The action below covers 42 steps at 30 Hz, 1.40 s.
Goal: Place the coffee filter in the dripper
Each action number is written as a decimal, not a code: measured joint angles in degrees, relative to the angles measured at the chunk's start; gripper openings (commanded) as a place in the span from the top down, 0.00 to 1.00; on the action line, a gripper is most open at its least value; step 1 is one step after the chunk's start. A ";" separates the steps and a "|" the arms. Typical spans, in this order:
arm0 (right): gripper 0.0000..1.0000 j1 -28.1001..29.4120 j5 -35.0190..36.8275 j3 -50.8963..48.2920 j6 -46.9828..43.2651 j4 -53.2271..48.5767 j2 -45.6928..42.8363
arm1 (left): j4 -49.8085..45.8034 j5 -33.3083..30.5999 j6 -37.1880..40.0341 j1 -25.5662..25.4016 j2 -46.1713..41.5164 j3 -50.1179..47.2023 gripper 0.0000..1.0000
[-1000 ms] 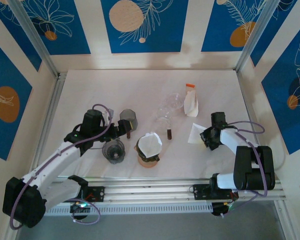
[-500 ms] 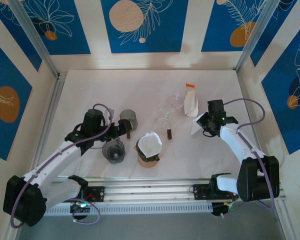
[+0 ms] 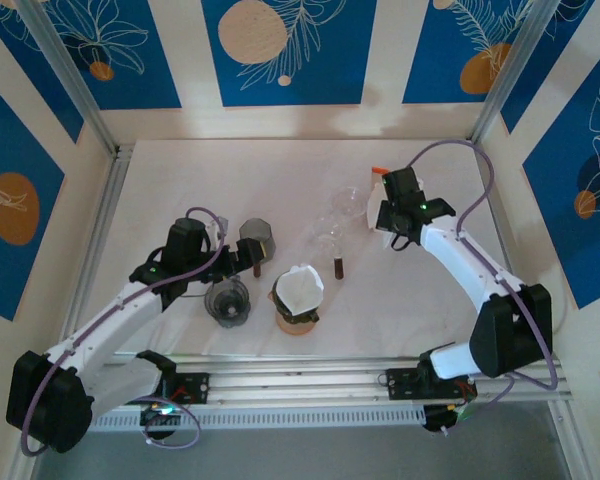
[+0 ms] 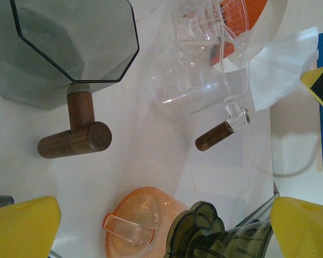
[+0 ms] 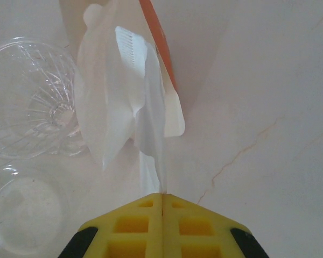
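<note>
My right gripper lowers toward the bag of filters next and releases the thin white filter there, since it still hangs down from my fingers above the tabletop.
My right gripper (image 5: 162,194) is shut on the edge of a thin white coffee filter (image 5: 152,137), which hangs down from the fingertips. In the top view that gripper (image 3: 396,232) hangs at the far right, beside a clear glass dripper (image 3: 330,236) with a wooden handle. The same filter (image 4: 282,67) and glass dripper (image 4: 194,88) appear in the left wrist view. My left gripper (image 4: 161,234) is open with nothing between its fingers. It hovers beside a grey dripper with a wooden handle, near an orange dripper (image 4: 137,217), which in the top view (image 3: 298,300) is under a dark green one with a white filter in it.
A bag of filters (image 5: 116,80) with an orange edge lies just ahead of the right gripper. A second clear ribbed dripper (image 3: 350,200) is next to it. A grey dripper (image 3: 257,240) with a wooden handle and a dark plastic dripper (image 3: 227,300) stand by the left gripper.
My right arm has swung from the near right toward the far side, lifting the filter off the table up to the filter bag. The left arm has not moved.
</note>
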 measured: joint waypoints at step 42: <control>0.66 2.36 13.49 12.94 -4.26 2.19 24.13 | -0.24 0.11 -0.02 0.00 0.85 0.00 0.00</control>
